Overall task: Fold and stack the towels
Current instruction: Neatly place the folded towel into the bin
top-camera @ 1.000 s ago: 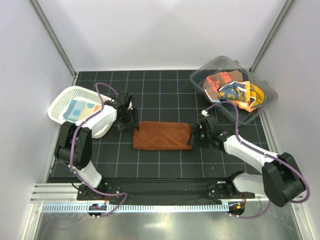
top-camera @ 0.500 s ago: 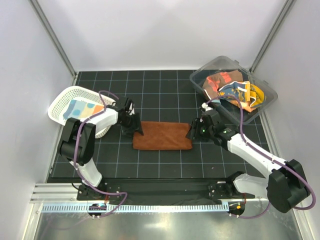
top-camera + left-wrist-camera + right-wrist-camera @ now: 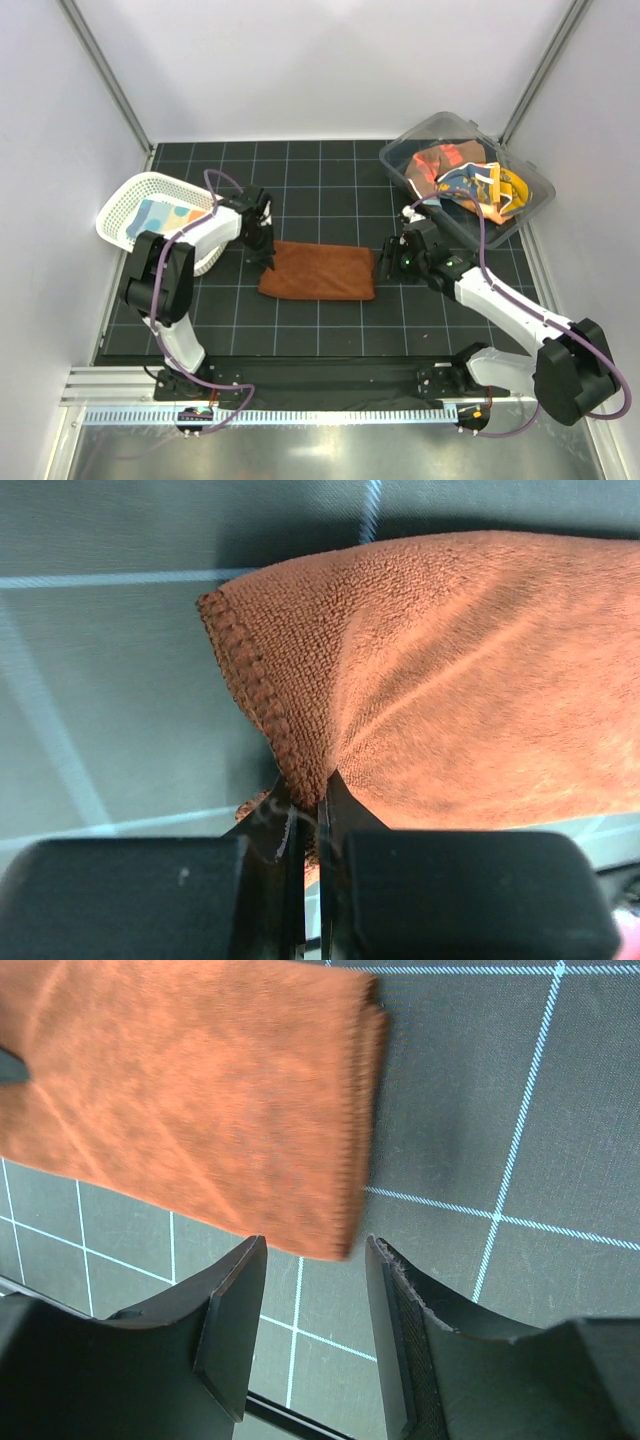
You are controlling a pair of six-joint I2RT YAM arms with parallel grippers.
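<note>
Next, my left gripper should rise, carry the rust-brown towel (image 3: 318,271) to the left in the top view and release it onto the basket's patterned towel (image 3: 163,216), since it's already folded.
A rust-brown towel (image 3: 318,271) lies folded in a long strip on the black gridded mat. My left gripper (image 3: 266,259) is shut on its left edge; the left wrist view shows the stitched hem of the towel (image 3: 300,770) pinched between the jaws. My right gripper (image 3: 385,264) hovers at the towel's right end, open, its fingers (image 3: 235,1310) either side of the towel's near corner (image 3: 330,1240) with nothing gripped. More towels (image 3: 470,180), orange, yellow and blue, sit crumpled in the clear bin. A folded patterned towel (image 3: 160,217) lies in the white basket.
The white mesh basket (image 3: 120,205) stands at the left edge of the mat, close behind the left arm. The clear plastic bin (image 3: 425,135) sits at the back right, just beyond the right arm. Cage posts and walls close in both sides.
My left gripper moved onto the towel's left edge and shut on it. The towel shifted slightly left. The right gripper rose from the right end, staying open.
</note>
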